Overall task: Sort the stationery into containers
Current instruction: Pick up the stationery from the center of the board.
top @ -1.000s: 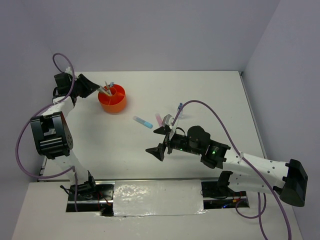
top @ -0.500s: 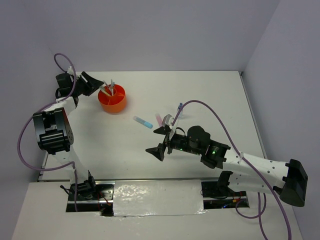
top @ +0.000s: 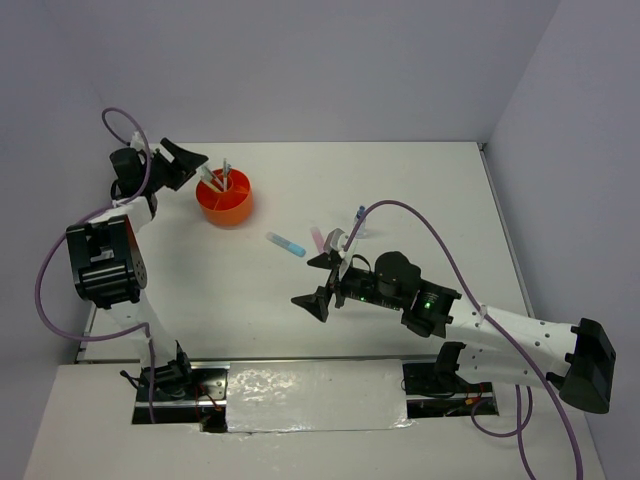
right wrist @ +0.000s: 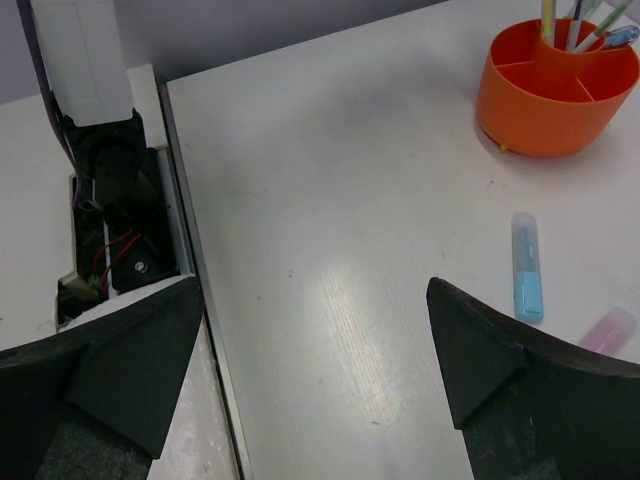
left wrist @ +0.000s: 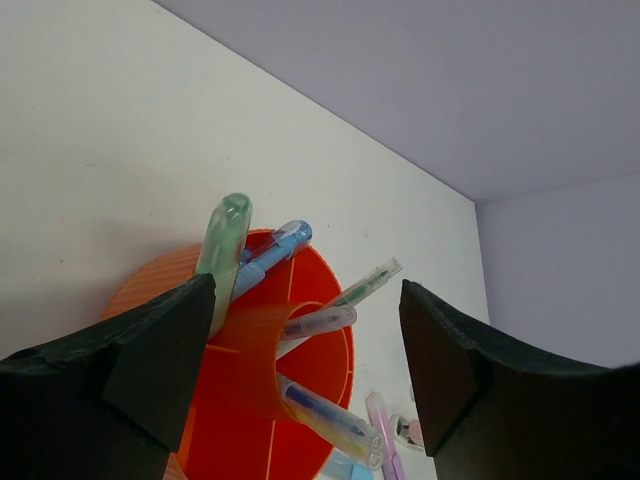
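The blue marker's solid blue end point(top: 298, 250) point(right wrist: 528, 298) is below my open fingers and farther outward than they are, so my right gripper should next move outward and down onto it.
The orange organizer point(top: 226, 200) stands at the far left with several pens and markers upright in it. My left gripper point(top: 188, 164) is open and empty, just left of and above its rim. In the left wrist view the organizer point(left wrist: 255, 410) lies between the open fingers point(left wrist: 150, 350), holding a green marker point(left wrist: 226, 238), a blue pen point(left wrist: 277, 246) and clear pens. A blue marker point(top: 286, 243), a pink marker point(top: 317, 238) and a tiny blue-capped bottle point(top: 359, 213) lie on the table. My right gripper point(top: 320, 283) is open and empty, near the pink marker.
A small white and pink piece point(top: 336, 240) lies beside the pink marker. The right wrist view shows the organizer point(right wrist: 556, 95), the blue marker point(right wrist: 526, 266), the pink marker point(right wrist: 606, 331) and the table's near edge with the arm base point(right wrist: 110, 200). Walls enclose the table.
My left gripper has opened just beside the organizer, leaving the pens standing in it. The right arm has not moved.
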